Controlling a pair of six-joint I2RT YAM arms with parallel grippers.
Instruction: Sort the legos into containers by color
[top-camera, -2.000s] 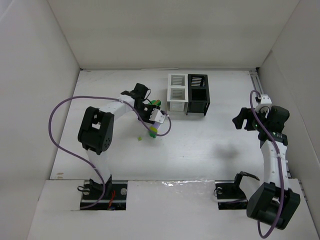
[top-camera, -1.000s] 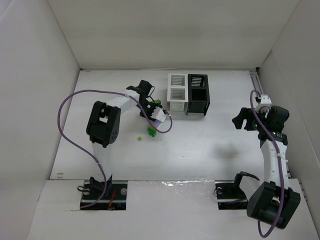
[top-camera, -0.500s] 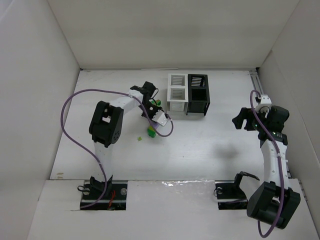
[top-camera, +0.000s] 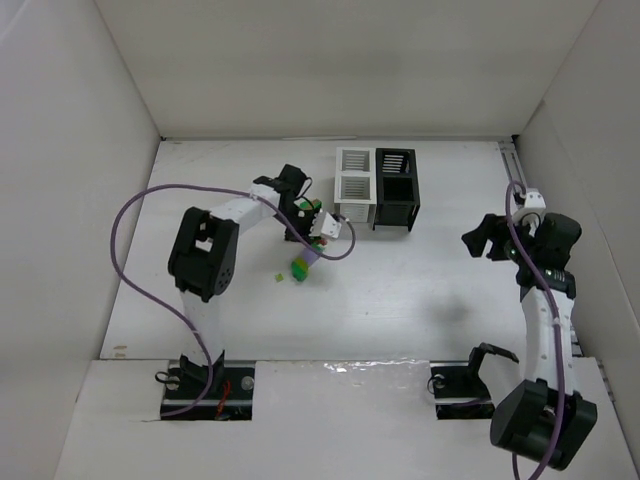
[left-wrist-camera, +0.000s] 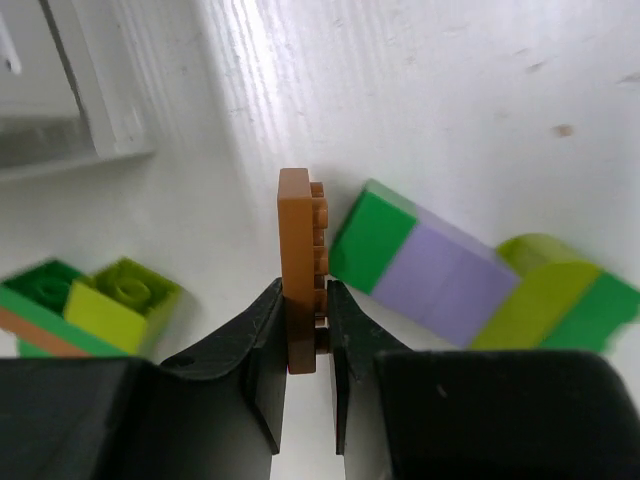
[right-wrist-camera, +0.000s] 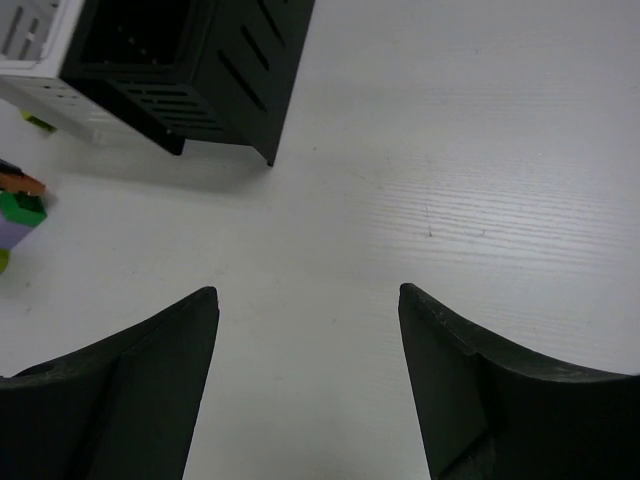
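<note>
Next, my left gripper will lift the orange-brown lego and carry it away from my base over the far white container.
My left gripper (left-wrist-camera: 305, 300) is shut on a thin orange-brown lego (left-wrist-camera: 296, 250), held on edge just above the table. Right of it lies a joined stack of green, lavender and yellow-green legos (left-wrist-camera: 450, 280). A green, yellow-green and orange-brown cluster (left-wrist-camera: 85, 305) lies to the left. In the top view the left gripper (top-camera: 303, 222) is just left of the containers (top-camera: 377, 187), two white and two black, with the stack (top-camera: 302, 263) below it. My right gripper (right-wrist-camera: 308, 300) is open and empty over bare table, far right in the top view (top-camera: 483, 238).
A tiny yellow-green piece (top-camera: 281, 278) lies left of the stack. The white bin's corner (left-wrist-camera: 90, 100) is close to my left fingers. The black bin (right-wrist-camera: 200, 60) and a few legos (right-wrist-camera: 18, 205) show in the right wrist view. White walls enclose the table.
My left arm's elbow has swung and the gripper has shifted slightly toward the bins. The stack on the table has turned a little. The right arm has barely moved.
</note>
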